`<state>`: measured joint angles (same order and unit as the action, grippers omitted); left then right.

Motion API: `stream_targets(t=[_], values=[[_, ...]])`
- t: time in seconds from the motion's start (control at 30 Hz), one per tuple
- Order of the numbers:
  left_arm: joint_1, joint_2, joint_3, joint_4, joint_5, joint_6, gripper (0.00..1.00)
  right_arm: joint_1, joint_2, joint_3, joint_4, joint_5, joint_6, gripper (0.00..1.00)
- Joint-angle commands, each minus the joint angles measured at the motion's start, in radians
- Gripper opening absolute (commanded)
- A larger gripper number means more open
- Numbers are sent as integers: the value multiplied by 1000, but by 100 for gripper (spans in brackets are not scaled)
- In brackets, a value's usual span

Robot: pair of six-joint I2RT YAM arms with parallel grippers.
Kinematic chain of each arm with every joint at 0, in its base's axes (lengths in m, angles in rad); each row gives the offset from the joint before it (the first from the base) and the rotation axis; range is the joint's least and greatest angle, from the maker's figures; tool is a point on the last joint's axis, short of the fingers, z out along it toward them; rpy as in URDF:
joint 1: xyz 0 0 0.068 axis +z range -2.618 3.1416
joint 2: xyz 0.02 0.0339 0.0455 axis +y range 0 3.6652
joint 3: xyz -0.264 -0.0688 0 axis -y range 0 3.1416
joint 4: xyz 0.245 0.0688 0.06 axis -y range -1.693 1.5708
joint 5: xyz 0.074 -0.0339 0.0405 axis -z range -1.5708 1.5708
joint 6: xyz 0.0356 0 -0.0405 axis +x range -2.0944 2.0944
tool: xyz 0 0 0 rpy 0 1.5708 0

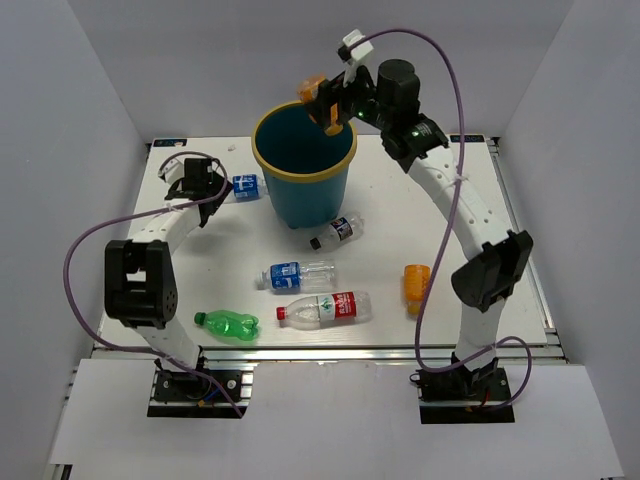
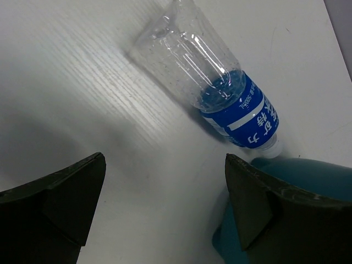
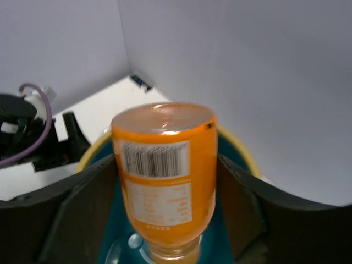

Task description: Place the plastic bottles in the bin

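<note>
The bin crowds the bottle's cap, so next my left gripper will reach outward, turn and lower over the bottle's clear body, outward and below.
The teal bin with a yellow rim stands at the back middle of the table. My right gripper is letting go of an orange bottle, neck down over the bin's opening. My left gripper is open and empty, low over the table just left of the bin. A clear bottle with a blue label lies just ahead of it, its cap end against the bin wall. It also shows in the top view.
Lying on the table in front of the bin are a small clear bottle, a blue-label bottle, a red-label bottle, a green bottle and a second orange bottle. White walls enclose three sides.
</note>
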<state>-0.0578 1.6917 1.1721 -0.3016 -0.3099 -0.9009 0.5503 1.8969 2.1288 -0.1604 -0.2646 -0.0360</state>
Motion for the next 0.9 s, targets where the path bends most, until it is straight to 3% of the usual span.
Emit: stream_targets(t=[0.0, 0.03, 0.37, 0.63, 0.87], values=[[7, 35, 69, 30, 51, -39, 98, -4, 24, 49, -63, -39, -24, 81], [7, 42, 80, 38, 49, -50, 98, -4, 21, 54, -76, -36, -37, 89], [7, 164, 164, 22, -47, -194, 98, -58, -151, -73, -96, -13, -33, 89], [7, 335, 283, 21, -135, -289, 98, -160, -370, -450, -76, -33, 24, 89], [10, 468, 402, -10, -138, -289, 97, -211, -587, -713, -10, 50, 71, 89]])
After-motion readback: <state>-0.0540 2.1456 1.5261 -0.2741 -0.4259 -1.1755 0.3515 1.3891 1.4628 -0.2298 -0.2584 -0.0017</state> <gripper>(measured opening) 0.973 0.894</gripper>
